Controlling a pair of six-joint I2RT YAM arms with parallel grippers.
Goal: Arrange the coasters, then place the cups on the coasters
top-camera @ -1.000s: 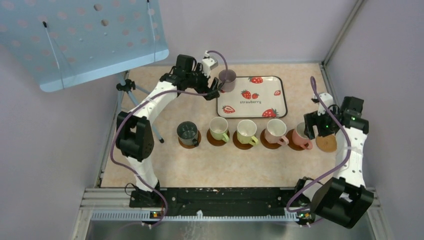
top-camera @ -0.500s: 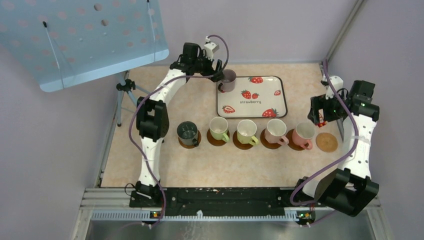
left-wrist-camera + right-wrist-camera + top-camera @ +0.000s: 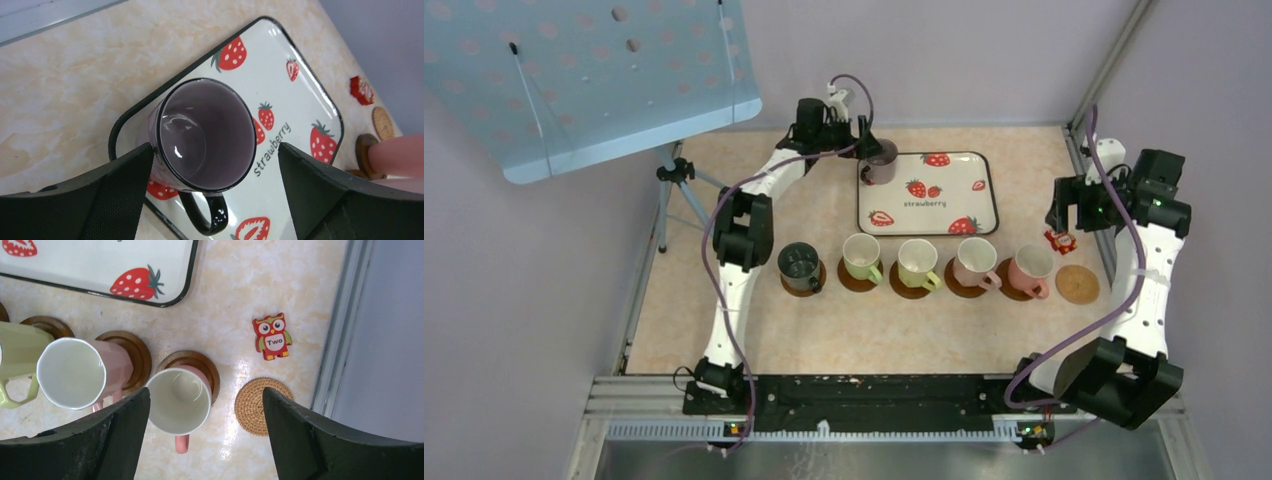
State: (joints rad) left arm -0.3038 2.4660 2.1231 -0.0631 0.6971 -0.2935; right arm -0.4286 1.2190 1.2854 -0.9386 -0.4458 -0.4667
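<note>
I will swing my right gripper over the tray [image 3: 969,185] and down onto the mauve cup's handle [image 3: 866,175], because the handle is below my gripper and to its left in the top view.
Five cups stand in a row on brown coasters [image 3: 804,284]: a dark grey-green one [image 3: 799,264], two yellow-green [image 3: 861,256] [image 3: 916,262] and two pink [image 3: 973,260] [image 3: 1029,268]. A bare woven coaster [image 3: 1077,284] lies at the row's right end. The mauve cup [image 3: 207,135] stands upright on the strawberry tray's [image 3: 969,185] left corner, between the fingers of my open left gripper [image 3: 215,149], whose left finger [image 3: 115,195] is close to its wall. My right gripper [image 3: 206,391] hangs open and empty high above the right pink cup [image 3: 179,400] and the woven coaster [image 3: 263,406].
A small red owl tile [image 3: 272,336] lies near the right wall, behind the woven coaster. A tripod [image 3: 679,190] holding a blue perforated board [image 3: 584,80] stands at the back left. Metal rails border the table on the right [image 3: 1079,150].
The left arm has stretched farther back, bringing its open gripper around the mauve cup. The right arm has risen and drawn back toward the right wall, away from the woven coaster.
</note>
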